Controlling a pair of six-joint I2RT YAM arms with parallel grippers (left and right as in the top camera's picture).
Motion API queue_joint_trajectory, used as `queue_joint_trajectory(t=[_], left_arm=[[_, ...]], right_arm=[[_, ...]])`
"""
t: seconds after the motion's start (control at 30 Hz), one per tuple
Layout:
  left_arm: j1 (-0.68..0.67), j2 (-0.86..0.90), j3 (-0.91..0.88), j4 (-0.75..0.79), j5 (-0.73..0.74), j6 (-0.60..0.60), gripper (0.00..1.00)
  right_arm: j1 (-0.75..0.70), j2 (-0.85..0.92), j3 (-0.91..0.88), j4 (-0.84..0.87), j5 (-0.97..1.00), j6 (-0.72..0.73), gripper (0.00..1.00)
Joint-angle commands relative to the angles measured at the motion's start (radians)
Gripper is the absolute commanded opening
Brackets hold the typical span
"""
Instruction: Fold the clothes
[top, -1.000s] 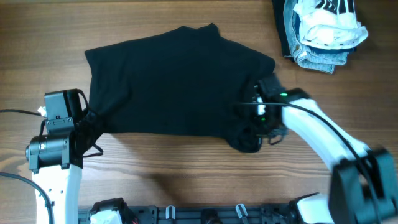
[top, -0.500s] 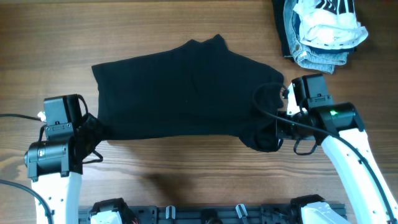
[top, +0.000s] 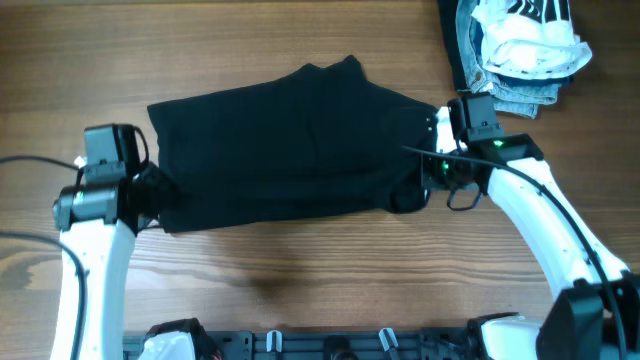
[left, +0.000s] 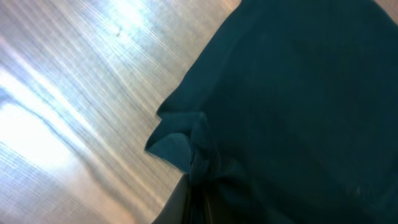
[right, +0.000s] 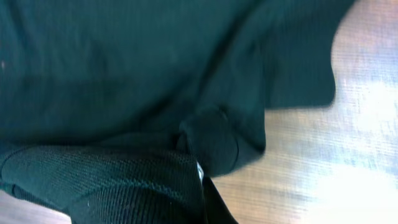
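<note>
Next, my left gripper moves outward and down onto the garment's spread cloth and releases the pinched near corner there, since the black layer ahead lies flat.
The clothes (top: 290, 140) are one plain black garment spread across the middle of the wooden table. My left gripper (top: 150, 193) is shut on its near left corner, where the fabric bunches into a pinched fold (left: 199, 165). At the near right corner my right gripper (top: 415, 185) is shut on the cloth too, and a small lobe (top: 405, 200) hangs below the hem. In the right wrist view the black fabric (right: 124, 74) fills most of the frame, draped over the jaws, with a gathered knot (right: 208, 140) at the pinch. The fingertips of both grippers are hidden by cloth.
At the far right corner lies a pile of blue denim (top: 505, 92) with white black-striped fabric (top: 530, 40) on top, close to the right arm's wrist (top: 470, 125). Bare wood (top: 300, 280) runs along the near edge in front of the garment.
The right gripper has carried its end of the near hem away from me, so the garment's near part is narrower. The right gripper swung out right, then moved farther back; the left arm moved up and slightly right.
</note>
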Motion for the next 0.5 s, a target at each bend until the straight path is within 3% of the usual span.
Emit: queue_joint_trajectory(t=[0.0, 0.23, 0.47], left_arm=[[0.006, 0.083, 0.005, 0.081, -0.036, 0.020, 0.04], [0.006, 0.213, 0.005, 0.208, -0.059, 0.020, 0.04], [0.006, 0.330, 0.005, 0.269, -0.058, 0.020, 0.04]], right_arm=[[-0.005, 0.046, 0.021, 0.091, -0.016, -0.021, 0.04], [-0.005, 0.091, 0.021, 0.283, -0.017, -0.040, 0.04], [-0.005, 0.159, 0.021, 0.351, -0.025, -0.047, 0.04]])
